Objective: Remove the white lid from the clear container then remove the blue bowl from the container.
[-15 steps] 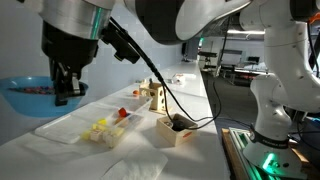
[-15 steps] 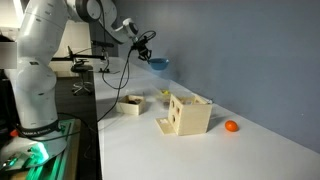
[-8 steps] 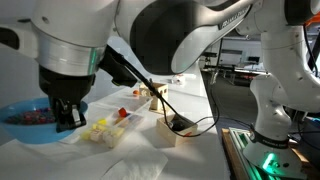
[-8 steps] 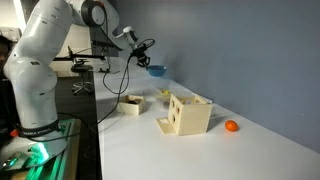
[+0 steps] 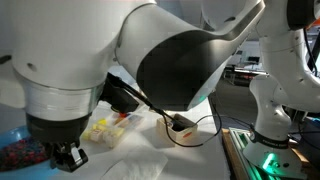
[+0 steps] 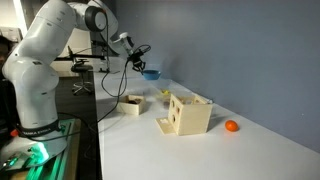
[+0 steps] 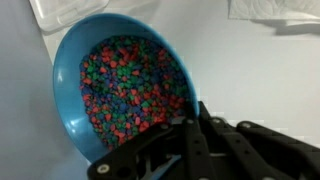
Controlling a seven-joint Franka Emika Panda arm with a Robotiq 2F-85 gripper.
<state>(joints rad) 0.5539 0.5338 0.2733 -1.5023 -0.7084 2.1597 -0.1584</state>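
My gripper is still holding the blue bowl raised. Next it needs to move down until the bowl touches the bare tabletop (image 6: pixel 151 86) beside the clear container, and then release the bowl's rim.
My gripper (image 7: pixel 190 128) is shut on the near rim of the blue bowl (image 7: pixel 120 85), which is full of small multicoloured beads. In an exterior view the gripper (image 6: pixel 143 63) holds the bowl (image 6: pixel 151 73) low over the far end of the table. In an exterior view the arm fills the picture, with the gripper (image 5: pixel 66 156) at lower left and the bowl (image 5: pixel 22 157) partly cut off by the edge. The clear container (image 5: pixel 100 128) lies behind on the table with yellow and red pieces in it; its corner shows in the wrist view (image 7: pixel 75 12). A white sheet, perhaps the lid (image 5: pixel 138 166), lies near it.
A wooden box frame (image 6: pixel 188 113) stands mid-table with an orange ball (image 6: pixel 231 126) beside it. A small tan box with a black cable (image 6: pixel 130 104) sits nearer the robot base; it also shows in an exterior view (image 5: pixel 176 128). My white robot arm (image 5: pixel 285 85) stands off the table.
The gripper has carried the blue bowl down and away from the clear container, towards the table surface. The jaws have stayed shut on the rim.
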